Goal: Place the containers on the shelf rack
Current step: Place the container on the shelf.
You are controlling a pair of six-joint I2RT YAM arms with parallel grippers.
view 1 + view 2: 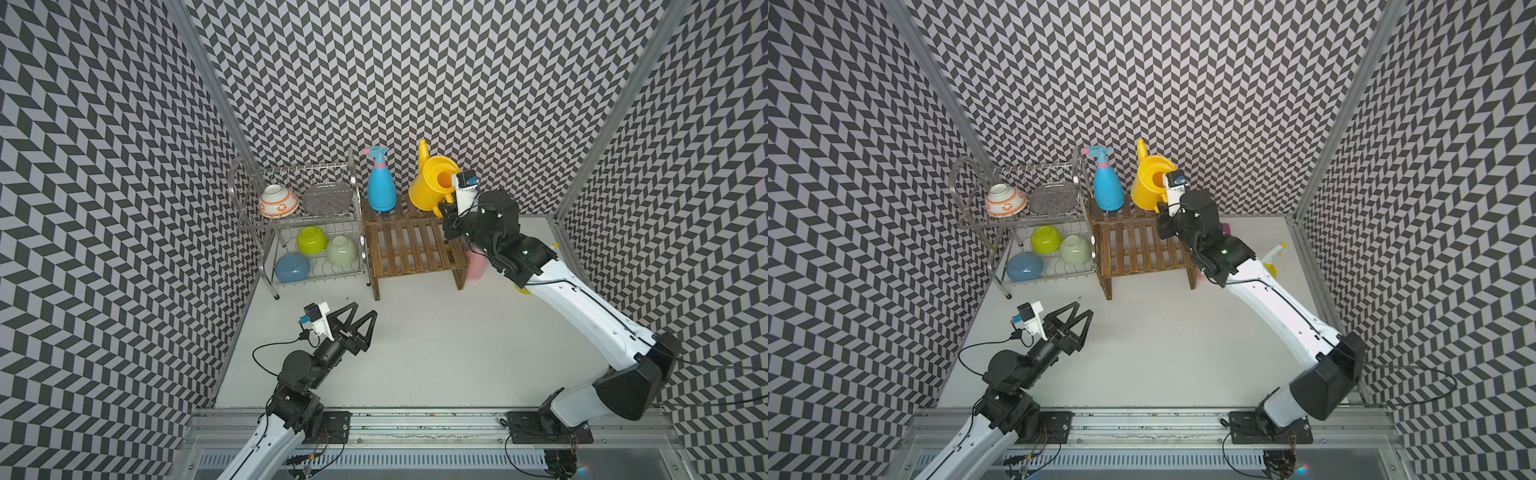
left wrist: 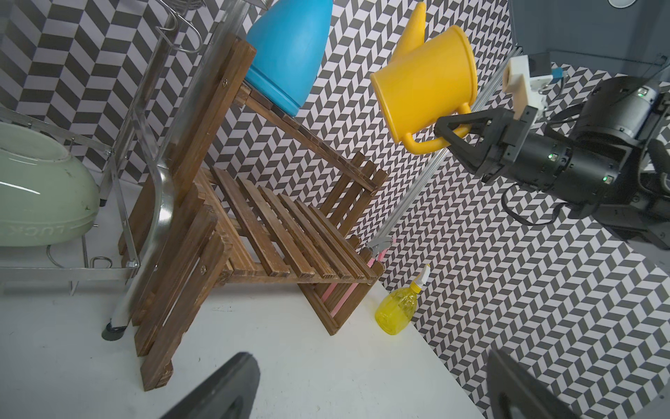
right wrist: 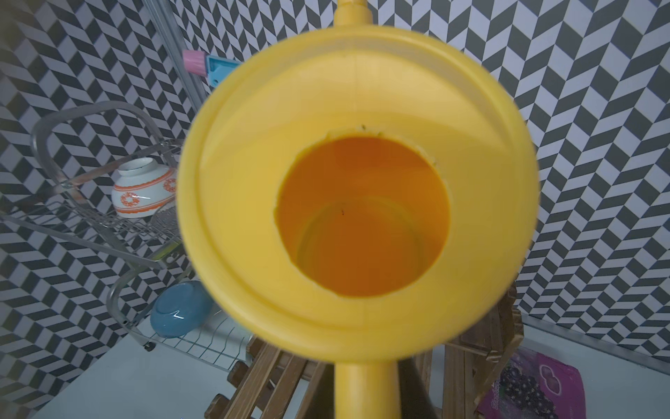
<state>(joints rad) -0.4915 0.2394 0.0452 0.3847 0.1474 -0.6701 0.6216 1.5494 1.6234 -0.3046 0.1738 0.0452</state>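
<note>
The spot on the slats beside the blue spray bottle is empty, so next the robot's right gripper should lower the yellow watering can (image 1: 432, 183) there, tilt it upright and release its handle.
The brown slatted shelf rack (image 1: 409, 249) (image 1: 1138, 249) (image 2: 275, 221) stands at the back. A blue spray bottle (image 1: 381, 183) (image 1: 1108, 185) (image 2: 286, 54) stands upright on its upper tier. My right gripper (image 1: 445, 208) (image 2: 444, 130) (image 3: 366, 391) is shut on the handle of the yellow watering can (image 1: 432, 183) (image 1: 1152, 183) (image 2: 424, 79) (image 3: 362, 181), which hangs tilted above the upper tier's right end. A pink bottle (image 1: 476, 266) (image 2: 377, 250) stands behind the rack's right side, mostly hidden. A translucent yellow bottle (image 2: 397, 312) (image 1: 1273, 266) stands beside it. My left gripper (image 1: 364, 309) (image 1: 1084, 308) (image 2: 369, 399) is open and holds nothing, in front of the rack.
A silver wire dish rack (image 1: 357, 232) (image 1: 963, 224) holding several bowls stands against the shelf rack's left side. A purple packet (image 3: 536, 384) lies on the table by the rack's right end. Patterned walls close in the back and both sides.
</note>
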